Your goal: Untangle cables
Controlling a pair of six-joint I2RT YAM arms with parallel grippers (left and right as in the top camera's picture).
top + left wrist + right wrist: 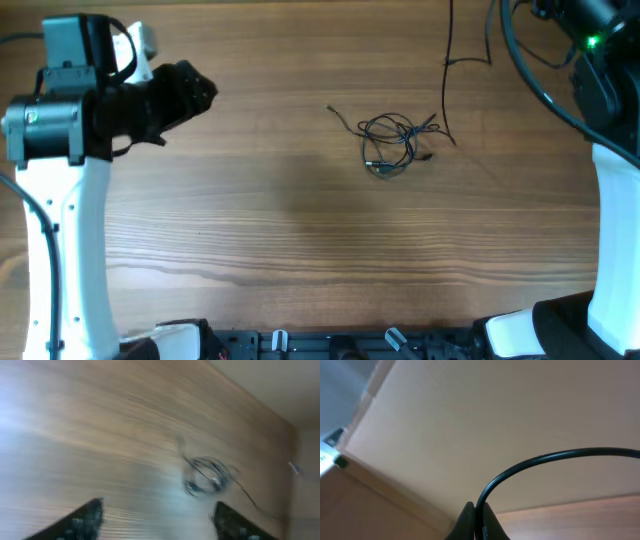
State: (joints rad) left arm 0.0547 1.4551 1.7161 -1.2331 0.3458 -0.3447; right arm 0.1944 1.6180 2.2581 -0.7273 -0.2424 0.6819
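My open, empty left gripper stands to the left of my right gripper in the overhead view, so I will carry the cable toward it and release.
A small tangled bundle of thin black cables [394, 140] lies on the wooden table right of centre. It also shows, blurred, in the left wrist view [207, 477]. One thin strand [447, 90] runs from the bundle's right side up past the table's far edge. My left gripper [200, 90] is open and empty, far to the left of the bundle; in its own view the fingers [157, 517] are spread wide. My right gripper [476, 520] is shut on a black cable [530, 462] that arcs off to the right. In the overhead view its fingers are out of sight at the top right.
The left arm's white base [60, 250] stands at the left edge and the right arm's base [615, 250] at the right edge. Thicker black arm cables [530, 70] hang at the top right. Black fixtures [330, 343] line the front edge.
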